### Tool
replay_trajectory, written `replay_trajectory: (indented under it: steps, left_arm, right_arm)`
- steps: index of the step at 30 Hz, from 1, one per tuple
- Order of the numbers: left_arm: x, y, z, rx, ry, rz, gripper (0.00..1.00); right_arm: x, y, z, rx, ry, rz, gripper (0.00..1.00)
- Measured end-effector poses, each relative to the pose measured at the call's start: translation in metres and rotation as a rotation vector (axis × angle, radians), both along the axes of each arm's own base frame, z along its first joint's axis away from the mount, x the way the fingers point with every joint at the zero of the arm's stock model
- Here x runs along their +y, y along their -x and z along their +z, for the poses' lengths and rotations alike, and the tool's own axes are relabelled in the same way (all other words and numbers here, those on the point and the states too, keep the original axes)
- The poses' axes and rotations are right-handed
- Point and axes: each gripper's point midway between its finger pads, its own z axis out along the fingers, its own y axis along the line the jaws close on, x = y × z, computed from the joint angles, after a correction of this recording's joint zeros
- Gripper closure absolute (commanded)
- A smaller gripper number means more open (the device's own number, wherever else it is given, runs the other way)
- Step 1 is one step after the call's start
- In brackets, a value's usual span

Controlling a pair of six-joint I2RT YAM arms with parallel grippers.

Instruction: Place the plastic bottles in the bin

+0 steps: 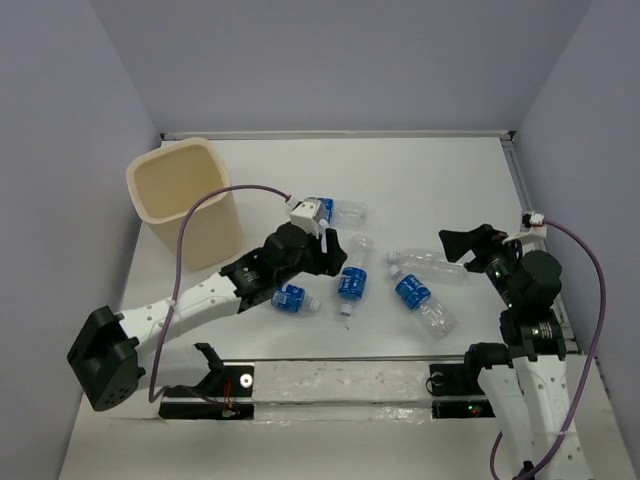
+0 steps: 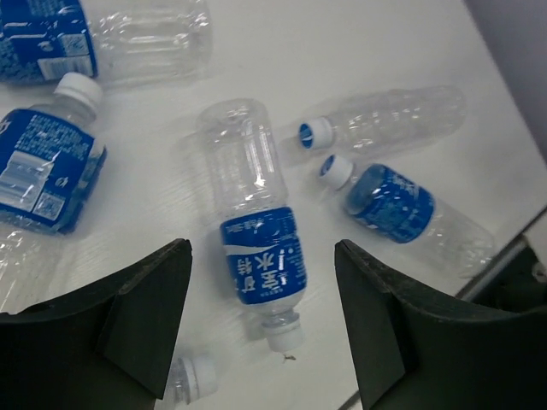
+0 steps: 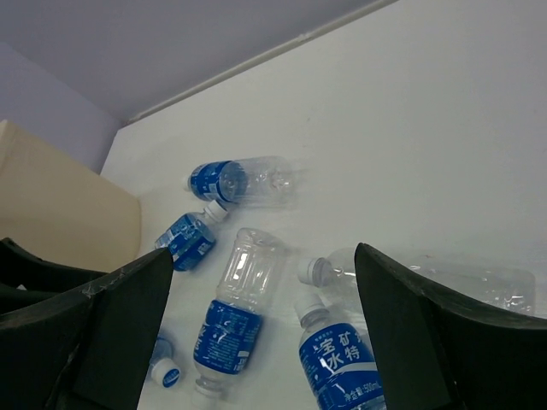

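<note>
I will next move my left gripper down and to its right in the top view, with one finger on each side, because the bottle's clear half (image 1: 358, 251) (image 2: 243, 166) is there.
Several plastic bottles with blue labels and white caps lie on the white table. One bottle (image 1: 352, 275) (image 2: 256, 231) lies directly below my left gripper (image 1: 332, 250) (image 2: 261, 256), which hovers open above it with a finger on either side, touching nothing. Three more bottles (image 2: 47, 166) (image 2: 102, 34) lie to its left. A clear bottle (image 1: 432, 263) (image 2: 393, 120) and a labelled bottle (image 1: 422, 300) (image 3: 338, 363) lie near my right gripper (image 1: 458, 243) (image 3: 263, 256), which is open and empty above the table. The cream bin (image 1: 185, 200) (image 3: 60, 205) stands upright at the back left.
A small bottle (image 1: 290, 298) lies under the left arm's forearm, and another bottle (image 1: 343, 210) lies just beyond the left wrist. The table's right edge rail (image 1: 530, 215) runs close to the right arm. Purple walls enclose the table on three sides.
</note>
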Motion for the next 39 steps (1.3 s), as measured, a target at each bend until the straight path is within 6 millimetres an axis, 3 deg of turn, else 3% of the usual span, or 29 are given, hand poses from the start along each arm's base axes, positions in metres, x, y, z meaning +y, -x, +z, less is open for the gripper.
replay_trajectory:
  steps: [5, 7, 12, 14, 22, 23, 28, 30, 35, 37, 39]
  left_arm:
    - [-0.002, -0.012, -0.053, 0.05, -0.18, 0.068, 0.08]
    - [-0.012, -0.015, -0.062, 0.057, -0.222, 0.057, 0.04]
    - [-0.054, -0.012, -0.086, 0.072, -0.296, -0.023, 0.04]
    - [-0.063, -0.014, -0.099, 0.084, -0.329, -0.034, 0.04]
    - [-0.07, -0.041, -0.137, 0.077, -0.458, 0.025, 0.07]
    - [-0.069, -0.043, -0.138, 0.073, -0.468, 0.033, 0.09]
    - [-0.071, -0.056, -0.15, 0.055, -0.517, 0.057, 0.36]
    - [-0.073, -0.058, -0.15, 0.049, -0.513, 0.063, 0.42]
    - [-0.065, -0.053, -0.149, 0.042, -0.499, 0.057, 0.43]
    - [-0.057, -0.045, -0.14, 0.043, -0.481, 0.05, 0.44]
    - [-0.054, -0.038, -0.119, 0.031, -0.43, 0.036, 0.44]
  right_arm:
    - [0.006, 0.002, -0.013, 0.033, -0.004, 0.035, 0.08]
    - [0.007, 0.001, -0.017, 0.045, -0.004, 0.044, 0.07]
    - [0.01, 0.003, -0.025, 0.076, -0.007, 0.064, 0.07]
    - [0.011, 0.004, -0.027, 0.083, -0.009, 0.071, 0.07]
    - [0.019, 0.01, -0.049, 0.143, -0.019, 0.119, 0.07]
    - [0.02, 0.011, -0.052, 0.152, -0.021, 0.125, 0.07]
    - [0.024, 0.014, -0.06, 0.174, -0.03, 0.148, 0.13]
    - [0.026, 0.015, -0.064, 0.19, -0.037, 0.158, 0.13]
    - [0.03, 0.018, -0.089, 0.287, -0.062, 0.176, 0.12]
    - [0.03, 0.019, -0.099, 0.333, -0.071, 0.178, 0.11]
    - [0.031, 0.019, -0.107, 0.372, -0.075, 0.178, 0.11]
